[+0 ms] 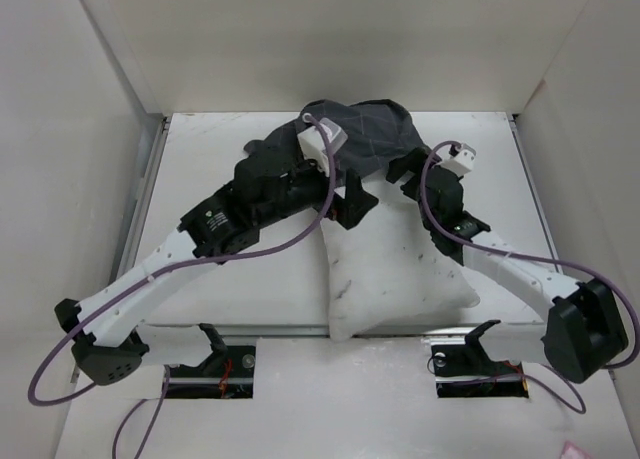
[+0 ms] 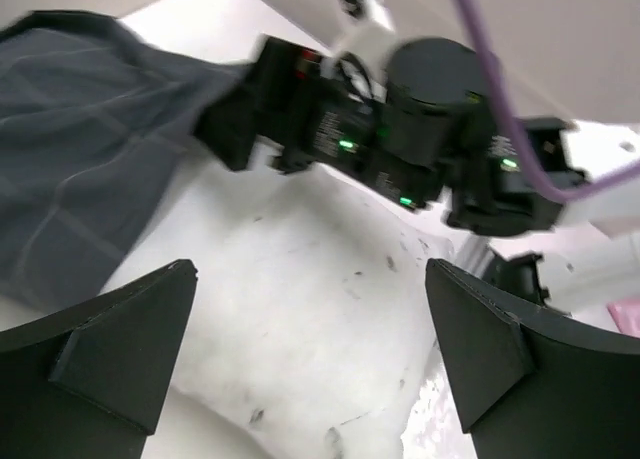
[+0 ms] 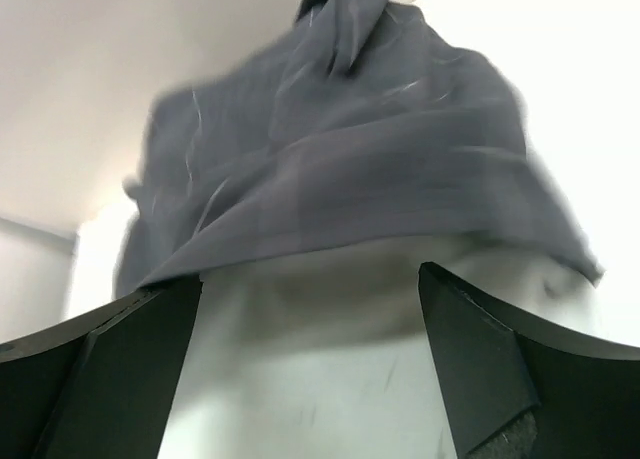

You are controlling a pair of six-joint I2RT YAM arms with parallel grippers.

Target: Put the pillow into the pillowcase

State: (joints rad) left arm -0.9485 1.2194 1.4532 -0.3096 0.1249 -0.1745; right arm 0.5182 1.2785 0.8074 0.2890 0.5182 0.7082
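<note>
I will next move my right gripper left in the top view and down onto the pillow's bare strip (image 1: 383,193) (image 3: 310,304), because the pillow's top is bare next to the pillowcase's edge.
The off-white speckled pillow (image 1: 395,269) lies lengthwise in the middle of the table, and its far end reaches under the dark grey pillowcase (image 1: 365,129) bunched at the back wall. My left gripper (image 1: 352,203) hovers open over the pillow's far left corner. In the left wrist view the pillow (image 2: 310,309) shows between the spread fingers, with the pillowcase (image 2: 80,149) to the left. My right gripper (image 1: 405,169) stands open at the pillow's far right. In the right wrist view the pillowcase (image 3: 350,149) drapes over the pillow (image 3: 320,369), and nothing is held.
White walls (image 1: 90,99) close in the table on the left, back and right. The right arm (image 2: 420,129) crosses the left wrist view close ahead. Purple cables (image 1: 300,229) loop off both arms. Two black clamps (image 1: 470,344) sit at the near table edge.
</note>
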